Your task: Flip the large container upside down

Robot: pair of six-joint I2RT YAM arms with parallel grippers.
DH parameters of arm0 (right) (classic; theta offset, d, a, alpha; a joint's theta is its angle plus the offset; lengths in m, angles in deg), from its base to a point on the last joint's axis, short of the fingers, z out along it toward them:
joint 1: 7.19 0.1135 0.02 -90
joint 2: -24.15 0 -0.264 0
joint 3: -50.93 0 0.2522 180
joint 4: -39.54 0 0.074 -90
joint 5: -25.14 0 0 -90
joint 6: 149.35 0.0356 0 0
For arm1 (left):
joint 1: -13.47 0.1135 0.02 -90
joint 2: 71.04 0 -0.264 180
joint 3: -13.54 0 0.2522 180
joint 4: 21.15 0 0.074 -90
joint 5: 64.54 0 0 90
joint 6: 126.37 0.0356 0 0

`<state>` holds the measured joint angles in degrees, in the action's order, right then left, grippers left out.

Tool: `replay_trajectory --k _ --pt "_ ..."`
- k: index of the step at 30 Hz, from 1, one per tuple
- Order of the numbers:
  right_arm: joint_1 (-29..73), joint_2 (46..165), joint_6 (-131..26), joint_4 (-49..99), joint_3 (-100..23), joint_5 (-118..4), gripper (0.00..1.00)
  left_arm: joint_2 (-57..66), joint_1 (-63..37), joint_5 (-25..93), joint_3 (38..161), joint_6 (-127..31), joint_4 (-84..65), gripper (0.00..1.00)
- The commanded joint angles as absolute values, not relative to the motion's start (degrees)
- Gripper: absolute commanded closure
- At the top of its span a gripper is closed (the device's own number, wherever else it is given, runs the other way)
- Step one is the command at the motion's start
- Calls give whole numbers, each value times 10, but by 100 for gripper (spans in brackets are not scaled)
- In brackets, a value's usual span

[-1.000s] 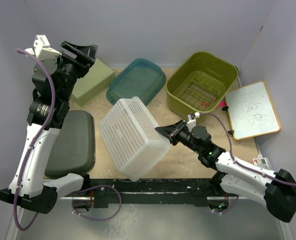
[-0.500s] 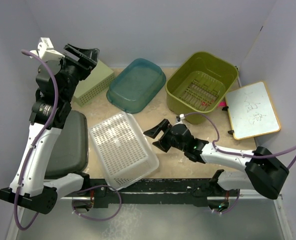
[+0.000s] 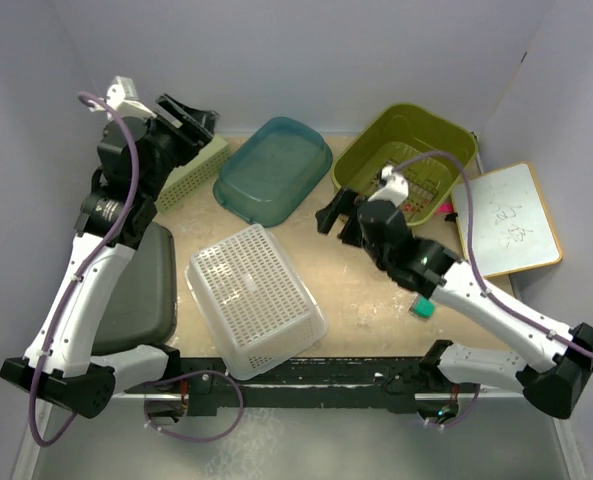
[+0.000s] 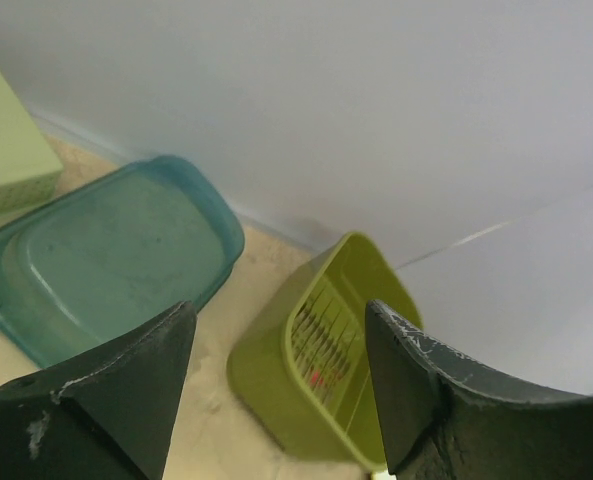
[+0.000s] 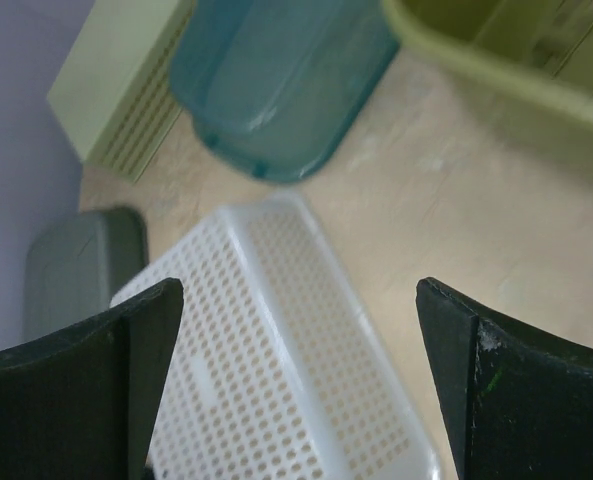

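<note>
My right gripper swings outward next and straddles the large container's rim [image 3: 350, 152] beside the teal tub. It lies outward of my right gripper, exposed, as the large container's opening is up.
The large container [image 3: 431, 120] is olive-green and stands upright at the back right, mouth up, with a slotted base and a small pink item inside. In the left wrist view the large container [image 4: 321, 365] lies ahead between the fingers. My right gripper [image 3: 336, 220] hangs open and empty just left of its near-left corner, facing the white basket [image 5: 276, 370]. The container's rim [image 5: 496, 55], outer wall and part of its inside show in the right wrist view. My left gripper [image 3: 191, 112] is raised at the back left, open and empty.
A white perforated basket [image 3: 256, 297] lies upside down at centre front. Behind it sit a teal tub [image 3: 274, 168] and a pale-green perforated box [image 3: 191, 172]. A dark grey bin [image 3: 146, 285] lies at left. A whiteboard [image 3: 506, 220] leans at right.
My right gripper opened and let go of the white basket, which dropped upside down onto the table. The right arm then swung back towards the olive container. The left arm shifted slightly right.
</note>
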<state>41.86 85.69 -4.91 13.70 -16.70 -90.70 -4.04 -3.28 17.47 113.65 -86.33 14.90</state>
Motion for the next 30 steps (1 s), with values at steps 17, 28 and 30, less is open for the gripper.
replay_trajectory --k 17,28,30 --pt "160 1521 -232 -326 -1056 -916 0 -58 -120 147 1145 -801 234 35" --pt "155 1484 -288 -182 -960 -835 52 -83 -120 145 1112 -806 244 35" --pt "155 1481 -287 -178 -956 -826 60 -83 -120 147 1107 -808 240 35"
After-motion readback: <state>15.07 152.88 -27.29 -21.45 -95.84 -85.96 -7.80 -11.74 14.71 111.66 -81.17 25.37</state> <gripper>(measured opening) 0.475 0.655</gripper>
